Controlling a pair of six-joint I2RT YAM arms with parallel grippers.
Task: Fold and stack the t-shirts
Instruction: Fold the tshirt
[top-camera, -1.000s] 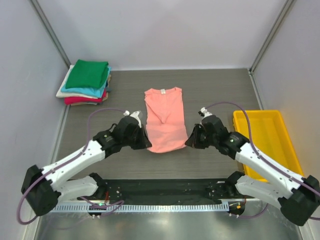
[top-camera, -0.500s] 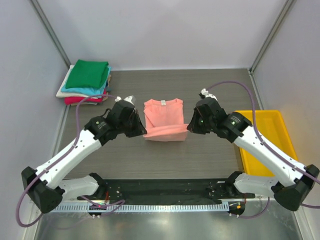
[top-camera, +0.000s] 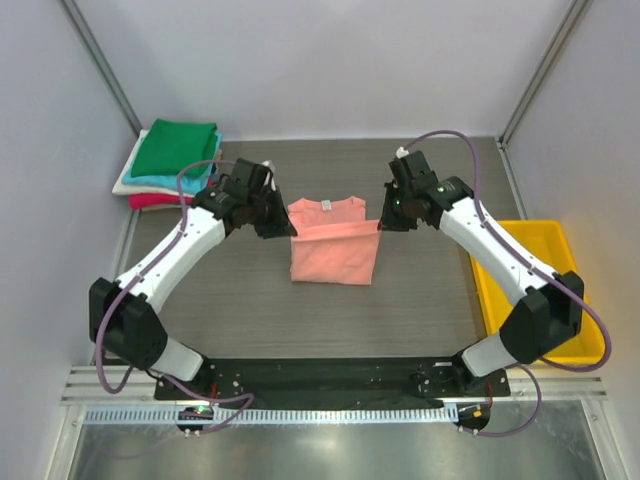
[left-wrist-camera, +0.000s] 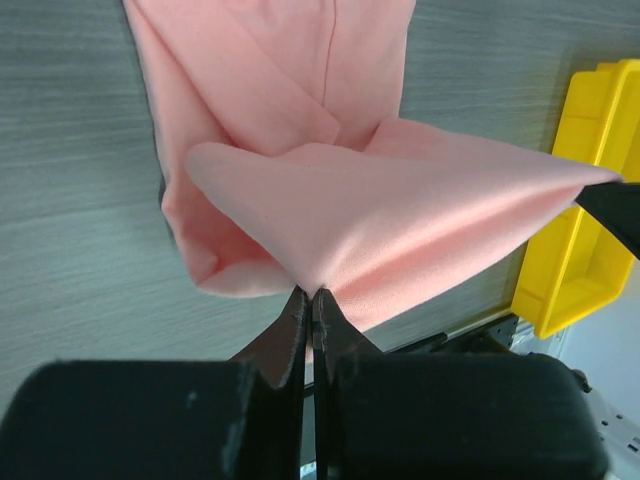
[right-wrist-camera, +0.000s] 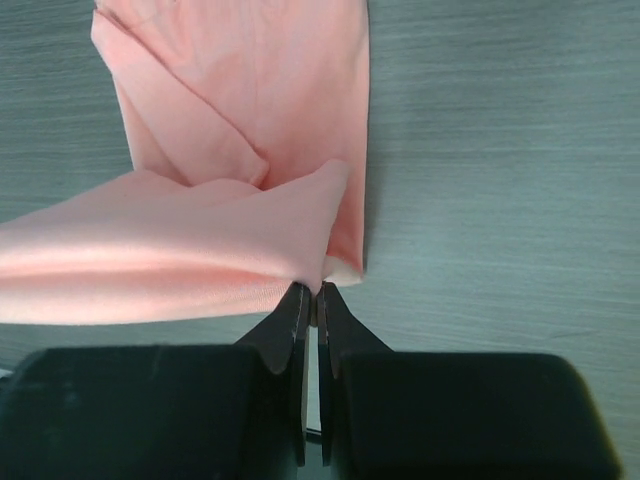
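Observation:
The doubled-back hem still falls short, so my right gripper must bring its hem corner outward, then down onto the neck end with the white label (top-camera: 324, 206).
The salmon-pink t-shirt (top-camera: 335, 250) lies in the middle of the table, its lower half lifted and doubled back toward the neck end with the small white label (top-camera: 324, 206). My left gripper (top-camera: 288, 229) is shut on the hem's left corner, my right gripper (top-camera: 381, 224) on its right corner. The cloth is stretched between them just above the table. The pinched cloth also shows in the left wrist view (left-wrist-camera: 380, 220) and the right wrist view (right-wrist-camera: 180, 260). A stack of folded t-shirts (top-camera: 172, 165), green on top, sits at the back left.
A yellow plastic bin (top-camera: 540, 280) stands at the right edge of the table; it also shows in the left wrist view (left-wrist-camera: 580, 230). Grey walls close in the table at the back and both sides.
Both grippers have carried the shirt's hem away from the near edge toward the collar, so the shirt is folded about in half. Both arms are stretched further out.

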